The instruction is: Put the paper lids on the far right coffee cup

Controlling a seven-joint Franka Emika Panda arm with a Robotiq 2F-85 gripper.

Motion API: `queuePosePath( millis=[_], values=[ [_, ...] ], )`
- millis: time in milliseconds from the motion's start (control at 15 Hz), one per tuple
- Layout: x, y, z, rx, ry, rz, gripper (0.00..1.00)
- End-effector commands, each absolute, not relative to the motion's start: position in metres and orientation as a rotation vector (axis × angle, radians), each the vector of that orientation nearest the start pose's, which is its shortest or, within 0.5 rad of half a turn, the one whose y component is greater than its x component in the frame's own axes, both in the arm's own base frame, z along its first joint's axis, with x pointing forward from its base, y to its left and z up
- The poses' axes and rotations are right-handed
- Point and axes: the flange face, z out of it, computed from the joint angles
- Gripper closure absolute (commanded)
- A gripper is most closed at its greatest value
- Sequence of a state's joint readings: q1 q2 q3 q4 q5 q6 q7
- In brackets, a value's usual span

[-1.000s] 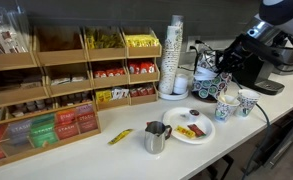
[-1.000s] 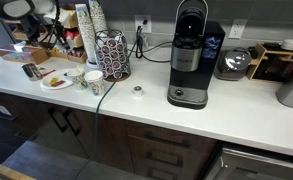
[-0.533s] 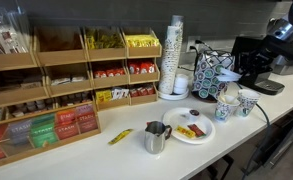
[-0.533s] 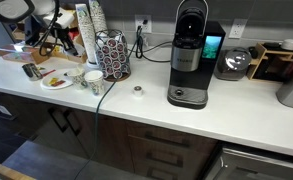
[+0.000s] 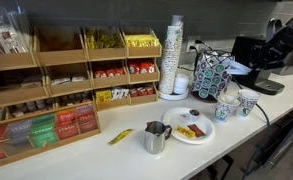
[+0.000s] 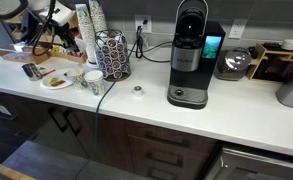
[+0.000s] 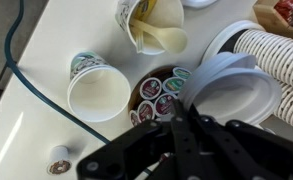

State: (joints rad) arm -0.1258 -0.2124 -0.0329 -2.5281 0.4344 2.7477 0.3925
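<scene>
The gripper moves from over the coffee pod carousel (image 7: 158, 97) toward the open, empty cup next and lowers onto the cup's rim, since the lids hang off to its side.
My gripper (image 7: 189, 108) is shut on a stack of white paper lids (image 7: 229, 88) and holds them in the air beside the coffee pod carousel (image 7: 158, 97), near the cups. In an exterior view the gripper (image 5: 249, 66) hangs with the lids (image 5: 239, 68) above and behind the two patterned paper cups. The far right coffee cup (image 5: 247, 102) stands upright beside its twin (image 5: 224, 108). In the wrist view, one open cup (image 7: 100, 92) lies left of the gripper. Another cup (image 7: 151, 24), farther off, has something white inside.
A tall stack of white cups (image 5: 174, 55) (image 7: 278, 52), a white plate with snacks (image 5: 191, 128) and a steel pitcher (image 5: 156, 137) stand on the counter. A coffee machine (image 6: 189, 55) stands mid-counter. A dark cable (image 7: 46, 95) runs past the cups.
The arm has risen and moved right, away from the pod carousel, with the white lids in its jaws. The cups have not moved.
</scene>
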Motion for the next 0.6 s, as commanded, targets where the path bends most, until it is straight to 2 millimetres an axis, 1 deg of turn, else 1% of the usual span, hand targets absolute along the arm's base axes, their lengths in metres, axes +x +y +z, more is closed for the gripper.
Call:
queuePosePath(
  millis=[0,133,200,333,467,533],
  values=[
    [0.467,-0.096,0.379,-2.573,1.218,-0.596,0.99],
    [0.459,-0.108,0.360,-2.686,1.194,-0.514,0.99],
    [0.455,-0.115,0.354,-2.733,1.181,-0.477,0.99],
    [0.452,-0.129,0.350,-2.759,1.184,-0.480,0.99],
    [0.450,-0.143,0.353,-2.743,1.197,-0.494,0.99],
    [0.448,-0.147,0.354,-2.742,1.197,-0.494,0.99]
  ],
)
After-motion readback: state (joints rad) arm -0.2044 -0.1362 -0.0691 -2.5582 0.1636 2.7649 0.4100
